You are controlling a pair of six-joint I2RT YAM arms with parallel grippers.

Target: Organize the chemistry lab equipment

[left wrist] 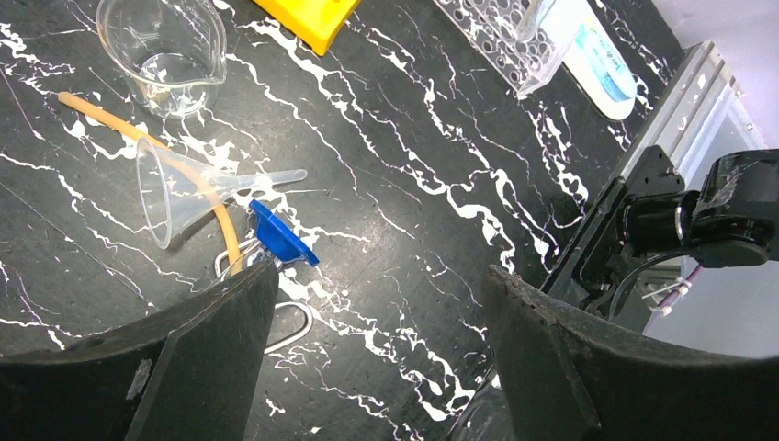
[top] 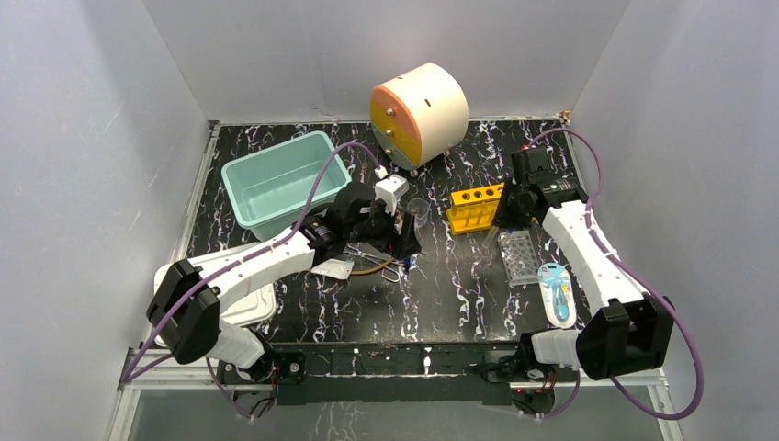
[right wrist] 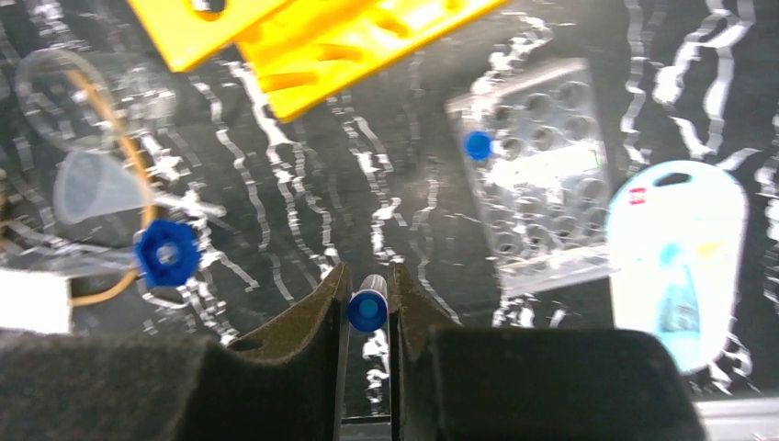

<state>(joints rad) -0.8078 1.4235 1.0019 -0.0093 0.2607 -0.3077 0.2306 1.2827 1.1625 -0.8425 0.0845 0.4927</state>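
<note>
I will next move my right gripper to the right in the top view, onto the well plate's hole next to its capped tube, because the well plate is that way.
My left gripper point(left wrist: 381, 276) hangs open over bare table, nothing between its fingers. Just beyond its left finger lie a translucent plastic funnel point(left wrist: 184, 188), an amber rubber hose point(left wrist: 156, 147), a blue-capped piece point(left wrist: 280, 236) and the metal forceps loops point(left wrist: 289, 322). My right gripper point(right wrist: 368, 280) is shut on a blue-capped tube point(right wrist: 367, 312), held above the table near the yellow holed rack point(right wrist: 312, 37). Another blue-capped tube point(right wrist: 478, 145) rests on the clear well plate point(right wrist: 542, 175). A white packet point(top: 333, 268) lies beside the left arm.
A small glass beaker point(left wrist: 165, 50) stands past the funnel. A teal bin point(top: 280, 179) sits at the back left, a round orange-and-cream drawer unit point(top: 418, 112) at the back centre. A light blue blister pack point(top: 557, 292) lies right of the well plate.
</note>
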